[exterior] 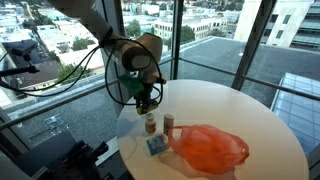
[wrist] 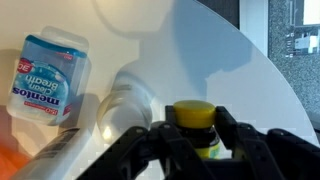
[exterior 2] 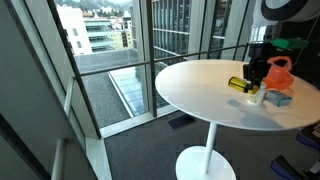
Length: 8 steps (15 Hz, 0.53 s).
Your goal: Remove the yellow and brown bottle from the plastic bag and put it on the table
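Note:
The bare tabletop has a free spot below my gripper, beside the white bottle. My gripper should go down there next and let go of the held bottle.
The yellow and brown bottle (wrist: 195, 122) has a yellow cap and sits between my gripper's (wrist: 196, 135) black fingers, which press on both sides of it. In both exterior views the bottle (exterior: 150, 123) (exterior 2: 240, 84) is low over the white round table (exterior: 250, 110), near its edge, with the gripper (exterior: 147, 104) (exterior 2: 254, 76) right above it. Its base does not touch the table. The orange plastic bag (exterior: 207, 147) (exterior 2: 281, 72) lies crumpled on the table beside it, apart from the bottle.
A blue Mentos tub (wrist: 48, 78) (exterior: 157, 146) (exterior 2: 278, 97) and a white bottle (wrist: 125, 100) (exterior: 168, 122) stand close to the gripper. The table edge (wrist: 262, 70) is near. Glass walls with railings surround the table (exterior 2: 200, 90).

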{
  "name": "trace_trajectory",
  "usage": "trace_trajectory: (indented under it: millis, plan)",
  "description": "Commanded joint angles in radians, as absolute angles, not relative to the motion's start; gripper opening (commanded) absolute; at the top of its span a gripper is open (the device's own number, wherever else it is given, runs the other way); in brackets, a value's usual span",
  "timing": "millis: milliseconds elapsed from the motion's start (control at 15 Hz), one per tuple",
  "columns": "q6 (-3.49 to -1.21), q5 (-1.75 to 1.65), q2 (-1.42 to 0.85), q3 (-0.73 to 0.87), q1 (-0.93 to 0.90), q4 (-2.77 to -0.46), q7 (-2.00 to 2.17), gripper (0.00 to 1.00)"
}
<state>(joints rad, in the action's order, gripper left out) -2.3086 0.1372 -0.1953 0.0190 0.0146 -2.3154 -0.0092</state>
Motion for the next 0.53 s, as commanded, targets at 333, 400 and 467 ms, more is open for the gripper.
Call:
trace_trajectory:
  millis: [333,400,467]
  plan:
    - [-2.315,0.078,-0.25,0.045,0.037,-2.302,-0.004,0.19]
    - [-2.319,0.073,-0.254,0.05,0.039,-2.303,-0.004,0.19]
    - [-2.323,0.068,-0.258,0.054,0.041,-2.303,-0.002,0.19]
